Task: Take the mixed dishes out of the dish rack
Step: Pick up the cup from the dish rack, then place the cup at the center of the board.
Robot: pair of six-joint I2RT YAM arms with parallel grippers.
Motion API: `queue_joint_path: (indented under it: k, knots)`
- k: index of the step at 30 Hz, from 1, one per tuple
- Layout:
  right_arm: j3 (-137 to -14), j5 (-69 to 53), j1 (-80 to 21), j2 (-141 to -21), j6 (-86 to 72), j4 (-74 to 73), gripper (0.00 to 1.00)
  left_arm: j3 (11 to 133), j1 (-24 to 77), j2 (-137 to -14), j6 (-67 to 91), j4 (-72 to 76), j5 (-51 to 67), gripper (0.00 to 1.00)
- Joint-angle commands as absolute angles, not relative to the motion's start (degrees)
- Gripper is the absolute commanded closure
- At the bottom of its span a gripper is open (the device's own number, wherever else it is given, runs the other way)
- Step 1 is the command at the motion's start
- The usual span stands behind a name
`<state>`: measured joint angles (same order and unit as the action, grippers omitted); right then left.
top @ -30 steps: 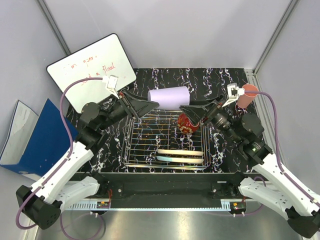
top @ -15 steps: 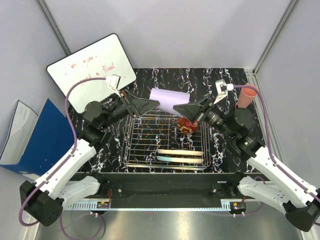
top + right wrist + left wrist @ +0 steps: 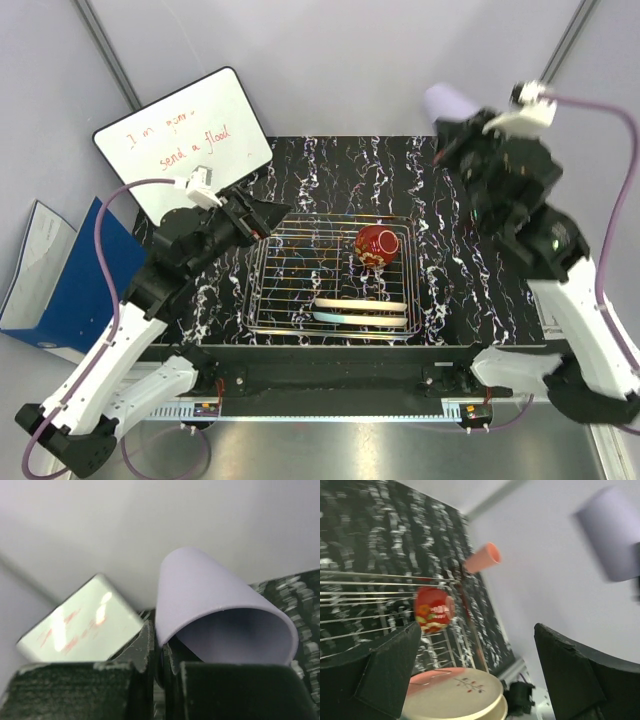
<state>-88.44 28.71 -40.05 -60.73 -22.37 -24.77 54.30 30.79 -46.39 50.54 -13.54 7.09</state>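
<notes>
The salmon cup's opening is open, so the robot will lower its right gripper to the right in the top view and release the lavender cup into that opening.
The dish rack (image 3: 290, 300) is a silver wire basket in the middle of the black marbled table. In it are a glossy red bowl (image 3: 377, 245) (image 3: 432, 609) and two plates (image 3: 360, 309) on edge at the front; the left wrist view shows the pink and cream one (image 3: 455, 692). My right gripper (image 3: 162, 645) is shut on the rim of the lavender cup (image 3: 220, 615) (image 3: 445, 100), held high above the table's back right. My left gripper (image 3: 272, 217) (image 3: 477, 645) is open and empty at the rack's back left corner. The salmon cup (image 3: 482, 560) stands beyond the rack.
A whiteboard (image 3: 185, 140) with red writing leans at the back left. A blue binder (image 3: 70, 280) lies off the table's left edge. Grey walls with metal posts close in the back and both sides.
My right gripper has lifted the lavender cup from behind the rack up and to the right. My left gripper has opened wider and drawn back to the left.
</notes>
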Motion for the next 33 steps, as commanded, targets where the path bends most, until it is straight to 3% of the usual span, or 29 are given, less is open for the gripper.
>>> queue_joint_path:
  k: [1,4,5,6,7,9,11,15,33]
  knots:
    - [-112.19,58.61,-38.07,-78.80,-13.54,-43.30,1.00,55.02,30.67,-44.56,50.19,-22.84,-4.04,0.01]
    - [-123.29,57.40,-33.87,-87.79,-11.86,-45.69,1.00,55.02,30.67,-44.74,49.13,-25.74,-4.04,0.01]
    - [-125.83,55.13,-30.62,-89.54,-18.30,-48.66,1.00,54.85,30.67,-44.91,49.04,-26.80,-3.78,0.01]
    - [-133.26,47.36,-27.11,-94.35,-22.63,-57.65,1.00,54.84,30.67,-44.91,49.04,-27.50,-3.69,0.01]
    - [-136.03,43.28,-18.63,-96.57,-26.50,-60.96,1.00,54.58,30.67,-44.91,49.04,-28.21,-3.52,0.01]
    - [-139.20,32.76,-11.20,-101.74,-34.69,-67.28,1.00,54.41,30.67,-44.74,48.87,-29.61,-2.81,0.01]
    - [-143.50,30.59,-4.32,-107.19,-37.96,-71.26,1.00,54.05,30.67,-44.39,48.52,-30.67,-3.07,0.01]
    - [-146.78,33.31,-2.03,-110.83,-37.44,-75.50,1.00,53.35,30.67,-44.21,47.20,-31.64,-3.78,0.01]
    - [-140.98,21.62,6.68,-116.54,-39.03,-72.87,1.00,51.07,30.67,-45.97,46.41,-31.47,-1.23,0.01]
